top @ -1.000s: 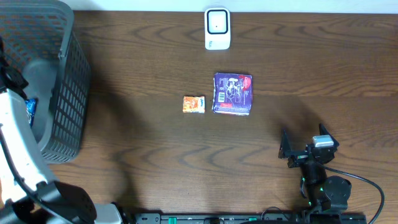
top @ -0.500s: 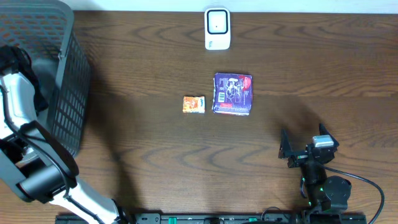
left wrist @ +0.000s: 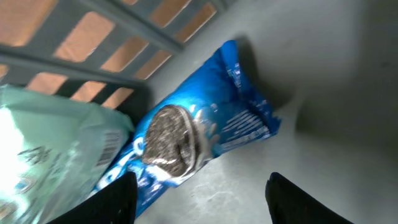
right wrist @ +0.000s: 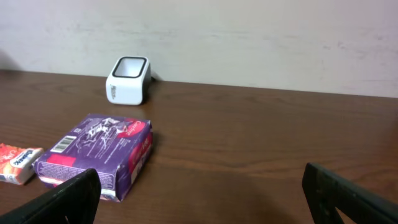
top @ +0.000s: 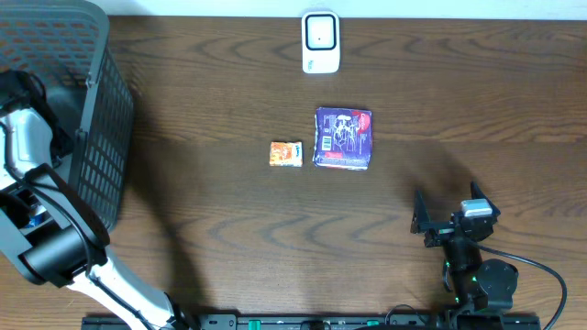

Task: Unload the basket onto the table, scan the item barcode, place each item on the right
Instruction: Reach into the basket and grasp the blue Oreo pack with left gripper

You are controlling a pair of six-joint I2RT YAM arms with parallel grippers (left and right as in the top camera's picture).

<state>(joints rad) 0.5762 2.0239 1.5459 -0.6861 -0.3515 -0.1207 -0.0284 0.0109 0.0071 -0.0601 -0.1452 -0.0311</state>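
Observation:
The printed cookie is at the blue cookie packet's middle [left wrist: 178, 138], and my left gripper should lower onto it next.
My left arm reaches down into the grey basket [top: 92, 119] at the table's left. In the left wrist view, a blue cookie packet [left wrist: 199, 130] lies on the basket floor, partly resting against a pale green packet [left wrist: 56, 149] with a barcode on it. My left gripper [left wrist: 202, 199] hangs open just above them, its left finger [left wrist: 115, 202] over the blue packet's lower end. The white scanner [top: 321, 42] stands at the back centre. My right gripper [top: 447, 209] rests open at the front right, holding nothing.
A purple box [top: 343, 137] with a barcode label lies mid-table, with a small orange packet [top: 286, 153] to its left. Both also show in the right wrist view: the purple box [right wrist: 96, 152], the orange packet [right wrist: 17, 163], and the scanner [right wrist: 129, 79] behind them.
My left arm has swung further into the basket and lowered, and its jaws have narrowed a little. The right arm and the table items have not moved.

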